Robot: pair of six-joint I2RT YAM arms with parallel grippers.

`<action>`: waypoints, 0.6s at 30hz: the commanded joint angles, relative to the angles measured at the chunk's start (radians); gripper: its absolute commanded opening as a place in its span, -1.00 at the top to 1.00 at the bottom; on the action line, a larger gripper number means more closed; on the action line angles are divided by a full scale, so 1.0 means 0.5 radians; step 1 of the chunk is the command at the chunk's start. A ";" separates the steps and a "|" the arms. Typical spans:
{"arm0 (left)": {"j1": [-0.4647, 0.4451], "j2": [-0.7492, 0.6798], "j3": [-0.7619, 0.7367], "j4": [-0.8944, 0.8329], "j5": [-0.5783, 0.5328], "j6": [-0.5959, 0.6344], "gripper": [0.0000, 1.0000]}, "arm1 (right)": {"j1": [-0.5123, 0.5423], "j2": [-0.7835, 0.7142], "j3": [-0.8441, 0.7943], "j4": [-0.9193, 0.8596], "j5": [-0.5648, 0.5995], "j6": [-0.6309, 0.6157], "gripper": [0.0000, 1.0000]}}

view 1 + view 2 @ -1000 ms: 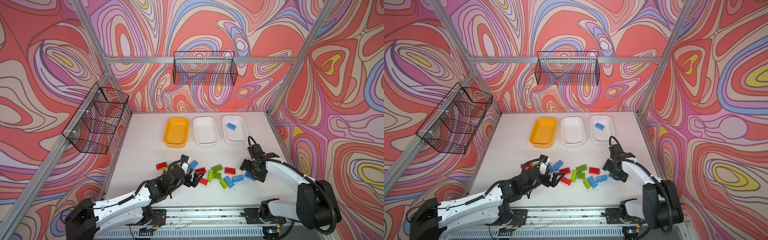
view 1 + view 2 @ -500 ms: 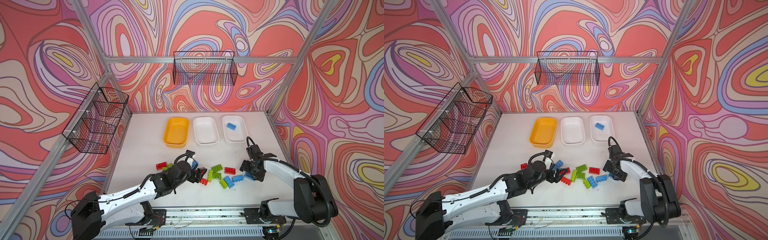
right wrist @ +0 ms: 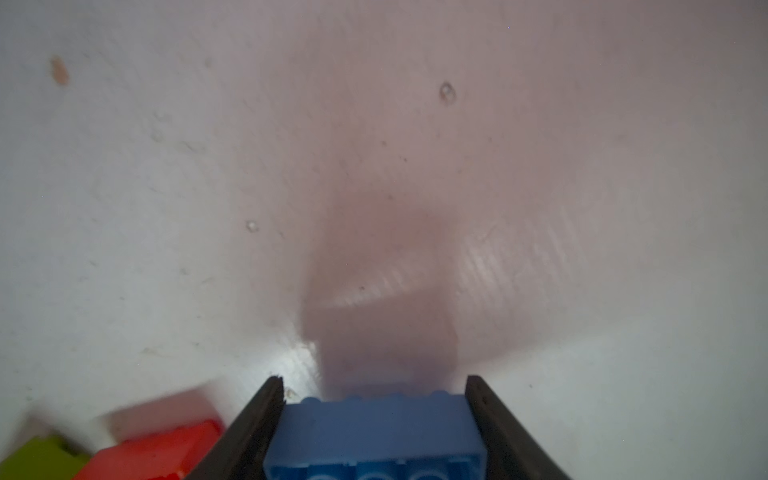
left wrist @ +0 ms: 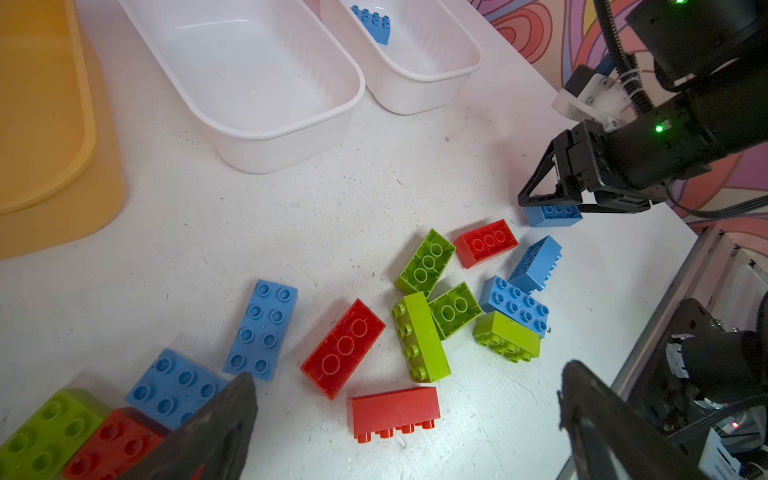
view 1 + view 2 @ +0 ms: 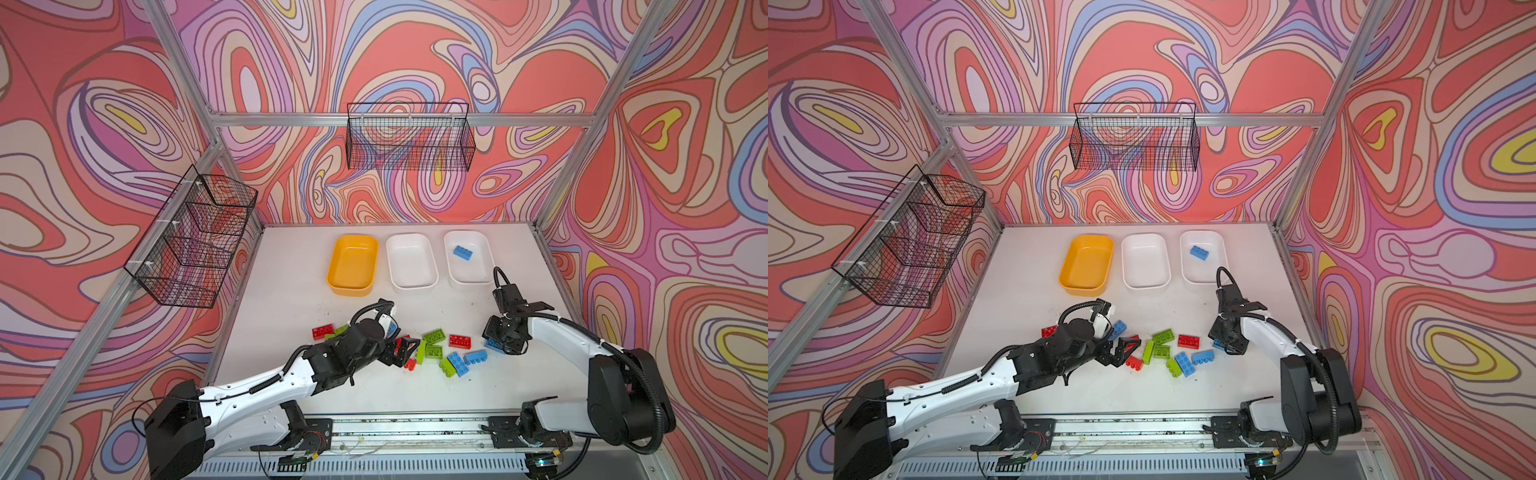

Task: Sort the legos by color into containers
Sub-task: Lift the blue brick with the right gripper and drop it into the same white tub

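My right gripper will next go up, move outward over the empty near half of the white container and let go of my blue lego, since the container already holds a matching one.
Red, lime green and blue legos lie scattered mid-table, among them a red one (image 5: pixel 459 340) and a green one (image 5: pixel 433 336). My left gripper (image 5: pixel 409 353) is open and raised over the pile's left side. A red lego (image 4: pixel 395 411) lies on its side below the fingers, untouched. My right gripper (image 5: pixel 496 343) is at the pile's right end, and its fingers press both ends of a blue lego (image 3: pixel 374 432) just lifted off the table. At the back stand a yellow-orange container (image 5: pixel 351 286), a white one (image 5: pixel 413 284) and another white one (image 5: pixel 471 280) holding one blue lego (image 5: pixel 462 252).
Black wire baskets hang on the back wall (image 5: pixel 409 137) and the left wall (image 5: pixel 195 237). The table's right edge (image 5: pixel 557 291) runs close behind the right gripper. A metal rail (image 5: pixel 415 428) with both arm bases runs along the front.
My left gripper has reached further right into the pile, over the red legos. My right gripper's fingers have closed in onto the blue lego.
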 commanded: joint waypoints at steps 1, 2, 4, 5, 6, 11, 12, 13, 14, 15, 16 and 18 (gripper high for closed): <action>-0.005 0.086 0.124 0.031 -0.015 0.080 -1.00 | 0.010 0.061 0.161 -0.015 -0.017 -0.025 -0.01; -0.005 0.110 0.146 0.025 -0.016 0.089 -1.00 | 0.010 0.097 0.209 -0.012 -0.020 -0.034 -0.01; -0.005 0.145 0.186 -0.002 -0.024 0.092 -1.00 | 0.010 0.174 0.316 -0.015 -0.033 -0.055 0.00; -0.004 0.155 0.204 -0.017 -0.037 0.090 -1.00 | 0.011 0.213 0.384 -0.010 -0.036 -0.056 0.00; -0.004 0.162 0.215 -0.026 -0.049 0.086 -1.00 | 0.009 0.242 0.446 -0.004 -0.041 -0.057 0.00; -0.002 0.201 0.296 -0.083 -0.162 0.082 -1.00 | 0.011 0.513 0.893 0.057 0.005 -0.103 -0.01; 0.001 0.213 0.317 -0.096 -0.180 0.093 -1.00 | 0.008 0.589 0.995 0.047 0.016 -0.120 -0.01; 0.001 0.227 0.340 -0.109 -0.204 0.107 -1.00 | 0.010 0.676 1.111 0.043 0.028 -0.135 -0.01; 0.004 0.241 0.361 -0.116 -0.220 0.118 -1.00 | 0.009 0.747 1.213 0.046 0.045 -0.147 -0.01; 0.009 0.256 0.375 -0.128 -0.235 0.119 -1.00 | 0.011 0.830 1.291 0.057 0.049 -0.151 -0.02; 0.014 0.268 0.392 -0.141 -0.244 0.118 -1.00 | 0.010 0.914 1.370 0.081 0.040 -0.160 -0.02; 0.026 0.288 0.411 -0.163 -0.253 0.104 -1.00 | 0.009 1.057 1.512 0.107 0.039 -0.169 -0.02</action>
